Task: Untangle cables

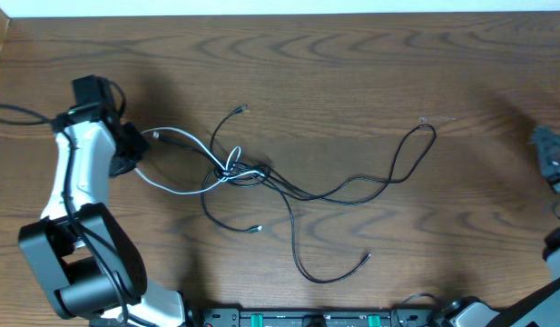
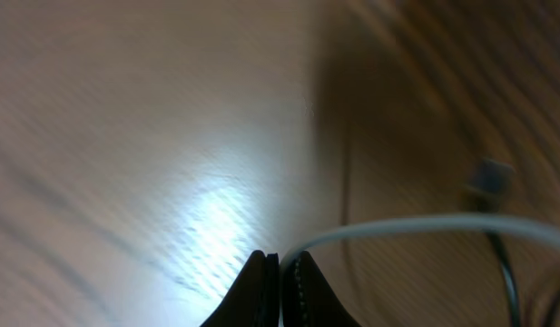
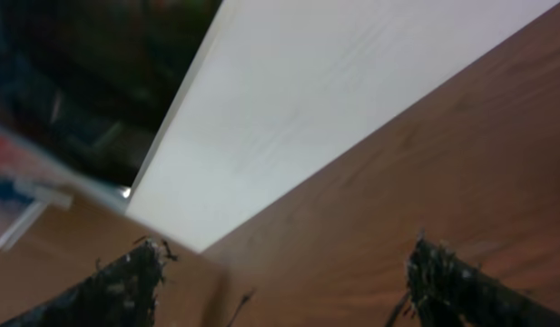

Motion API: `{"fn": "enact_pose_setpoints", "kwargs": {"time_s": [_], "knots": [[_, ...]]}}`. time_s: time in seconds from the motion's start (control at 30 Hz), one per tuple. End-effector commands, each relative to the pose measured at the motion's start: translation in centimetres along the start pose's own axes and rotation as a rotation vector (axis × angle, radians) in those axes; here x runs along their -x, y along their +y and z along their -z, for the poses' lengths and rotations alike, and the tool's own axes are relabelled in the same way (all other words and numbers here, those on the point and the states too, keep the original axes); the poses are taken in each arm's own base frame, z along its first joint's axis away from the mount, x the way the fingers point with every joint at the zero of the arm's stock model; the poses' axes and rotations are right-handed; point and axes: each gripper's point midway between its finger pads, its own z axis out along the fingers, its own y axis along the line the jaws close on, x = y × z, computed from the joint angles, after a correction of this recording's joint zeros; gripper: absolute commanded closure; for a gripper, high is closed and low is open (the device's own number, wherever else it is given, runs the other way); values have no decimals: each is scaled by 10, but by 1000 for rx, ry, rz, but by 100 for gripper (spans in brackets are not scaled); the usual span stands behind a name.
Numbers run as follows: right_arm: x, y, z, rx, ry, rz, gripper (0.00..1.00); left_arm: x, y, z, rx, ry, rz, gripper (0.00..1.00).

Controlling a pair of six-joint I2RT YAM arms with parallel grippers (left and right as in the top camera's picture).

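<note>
The white cable in my left gripper still runs into the knot. It needs to move toward the black crossings next and then be released there.
The cables lie mid-table: long black cables point(image 1: 352, 191) loop to the right and cross in a knot point(image 1: 232, 173) with a shorter white cable point(image 1: 175, 138). My left gripper point(image 1: 132, 160) sits at the white cable's left end. In the left wrist view its jaws point(image 2: 281, 265) are shut, and the white cable point(image 2: 425, 222) comes out from their tip and curves right. A blurred plug point(image 2: 488, 178) and a black cable point(image 2: 506, 272) lie beyond. My right gripper point(image 1: 549, 156) hangs at the far right edge, away from the cables. Its fingers point(image 3: 289, 283) stand wide open with nothing between them.
The wooden table point(image 1: 352, 64) ends at a white wall strip point(image 3: 334, 100) along the back. A rail with green parts point(image 1: 307, 319) runs along the front edge. The left arm's base point(image 1: 80, 263) stands at the front left.
</note>
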Motion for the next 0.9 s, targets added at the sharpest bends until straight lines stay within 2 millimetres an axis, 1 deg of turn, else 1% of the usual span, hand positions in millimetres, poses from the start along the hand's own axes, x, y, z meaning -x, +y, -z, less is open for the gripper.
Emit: {"fn": "enact_pose_setpoints", "kwargs": {"time_s": [0.0,0.23,0.4,0.43,0.47,0.53,0.57,0.6,0.63,0.7,0.83,0.87], "knots": [[-21,14,-23,62,87,56,13,-16,-31,-3,-62,36,-162,93],[-72,26,-57,134,250,58,11,-36,-68,3,-89,34,-278,92],[-104,23,-74,111,322,38,8,-52,-92,7,-104,35,-357,92],[-110,23,-77,105,337,37,7,-55,-96,8,-107,35,-371,90],[-123,23,-83,97,367,38,7,-60,-103,10,-113,35,-395,75],[-133,25,-88,94,391,39,7,-65,-109,11,-118,34,-417,53],[-136,26,-90,92,399,38,7,-66,-111,12,-119,35,-424,45],[-141,29,-93,97,411,41,7,-69,-114,12,-122,35,-435,20],[-142,30,-94,98,414,42,6,-70,-115,13,-122,36,-439,17],[-145,30,-96,97,419,45,6,-72,-114,13,-119,42,-441,17],[-150,33,-97,103,435,41,6,-78,-108,18,-107,64,-444,17],[-151,34,-98,106,438,41,5,-80,-104,22,-102,72,-446,18]]}}
